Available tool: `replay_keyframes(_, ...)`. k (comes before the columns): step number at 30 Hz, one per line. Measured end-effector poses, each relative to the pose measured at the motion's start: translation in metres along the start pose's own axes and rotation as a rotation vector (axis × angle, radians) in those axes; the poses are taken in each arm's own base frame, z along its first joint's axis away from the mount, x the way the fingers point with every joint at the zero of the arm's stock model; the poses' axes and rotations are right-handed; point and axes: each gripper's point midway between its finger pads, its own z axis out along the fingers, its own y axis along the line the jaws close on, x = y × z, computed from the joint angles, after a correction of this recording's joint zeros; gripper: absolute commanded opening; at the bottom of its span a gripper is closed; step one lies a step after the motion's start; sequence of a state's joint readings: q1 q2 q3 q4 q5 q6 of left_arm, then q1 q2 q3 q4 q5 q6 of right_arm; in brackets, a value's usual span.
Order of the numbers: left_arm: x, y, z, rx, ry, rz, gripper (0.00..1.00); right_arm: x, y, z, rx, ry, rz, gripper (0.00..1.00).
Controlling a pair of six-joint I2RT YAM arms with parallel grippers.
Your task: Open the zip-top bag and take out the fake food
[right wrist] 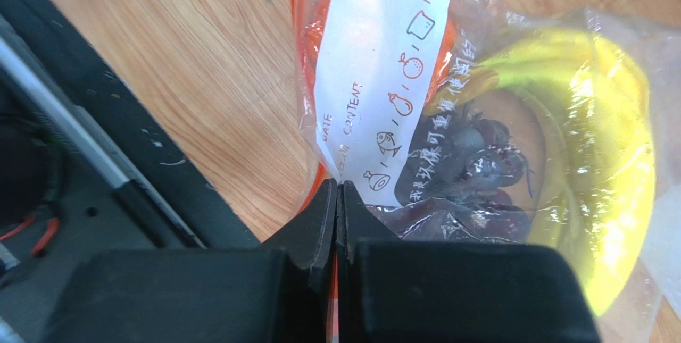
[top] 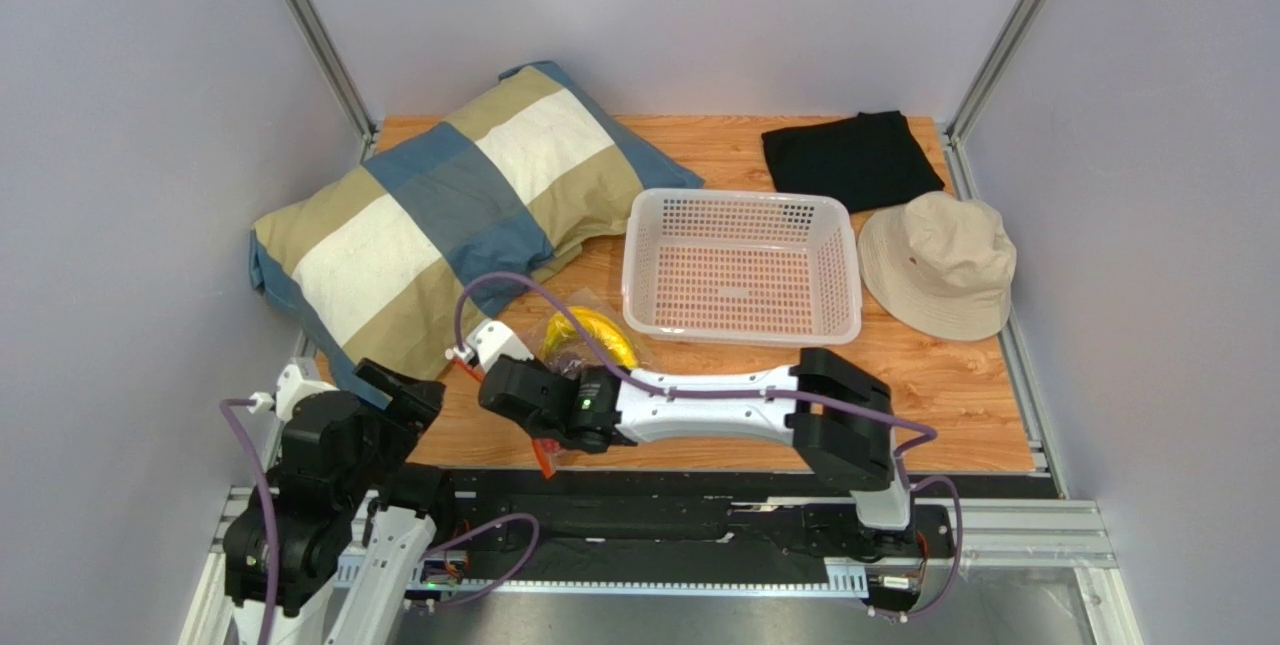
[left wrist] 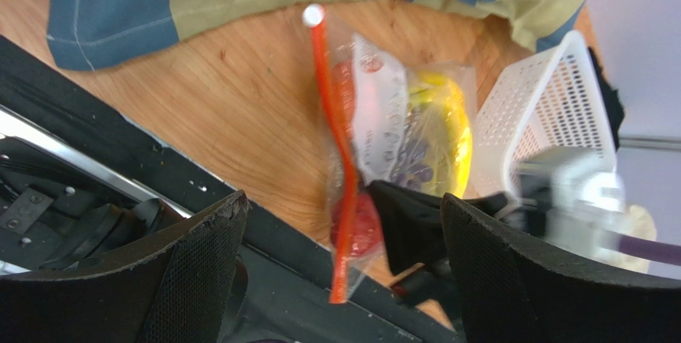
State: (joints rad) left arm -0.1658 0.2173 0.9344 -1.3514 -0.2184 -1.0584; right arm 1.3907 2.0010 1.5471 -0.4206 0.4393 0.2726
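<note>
I should move my left gripper to the right in the top view next, onto the bag's zipper strip near its white end, because my right gripper holds the bag's edge.
The zip-top bag lies on the wooden table in front of the basket, its orange-red zipper strip along the near side. Through the plastic I see the white label, the yellow banana bunch, the dark purple grapes and a red fruit. My right gripper is shut on the bag's zipper edge beside the label; it also shows in the top view. My left gripper is open and empty, just short of the strip's near end, at the front left.
A white perforated basket stands behind the bag. A checked pillow fills the back left. A black cloth and a beige hat lie at the right. The black base rail runs along the table's front edge.
</note>
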Motion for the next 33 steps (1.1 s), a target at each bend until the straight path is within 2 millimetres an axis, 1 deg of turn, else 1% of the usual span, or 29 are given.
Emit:
replay_keyframes(2,0.011,0.005,0.008,-0.018,0.044,0.002,0.98,-0.013,-0.007,-0.01,-0.029,-0.026,0.035,0.0)
replay_keyframes(4,0.025,0.011,0.018,-0.044,0.098,0.003,0.99,-0.025,-0.015,-0.019,-0.064,-0.049,0.08,0.0)
replay_keyframes(6,0.039,0.018,0.029,-0.068,0.146,0.0,0.99,-0.031,-0.019,-0.023,-0.094,-0.062,0.111,0.0)
replay_keyframes(7,0.044,0.018,0.035,-0.067,0.162,-0.005,0.99,-0.032,-0.021,-0.024,-0.11,-0.063,0.125,0.0)
replay_keyframes(11,0.054,-0.001,0.058,0.022,0.193,-0.036,0.99,-0.032,-0.024,-0.023,-0.157,-0.053,0.161,0.0)
replay_keyframes(16,0.076,-0.007,0.091,0.09,0.241,-0.078,0.98,-0.022,-0.016,-0.023,-0.207,-0.024,0.17,0.0)
replay_keyframes(19,0.08,-0.011,0.104,0.12,0.238,-0.093,0.98,-0.017,-0.013,-0.024,-0.229,-0.009,0.181,0.0)
replay_keyframes(24,0.081,-0.027,0.12,0.181,0.238,-0.109,0.97,-0.012,-0.013,-0.028,-0.265,0.006,0.208,0.0)
replay_keyframes(30,0.087,-0.032,0.138,0.162,0.277,-0.122,0.93,-0.019,-0.012,-0.038,-0.308,-0.007,0.245,0.0)
replay_keyframes(33,0.089,-0.033,0.143,0.156,0.284,-0.118,0.88,-0.025,-0.009,-0.043,-0.342,-0.017,0.264,0.0)
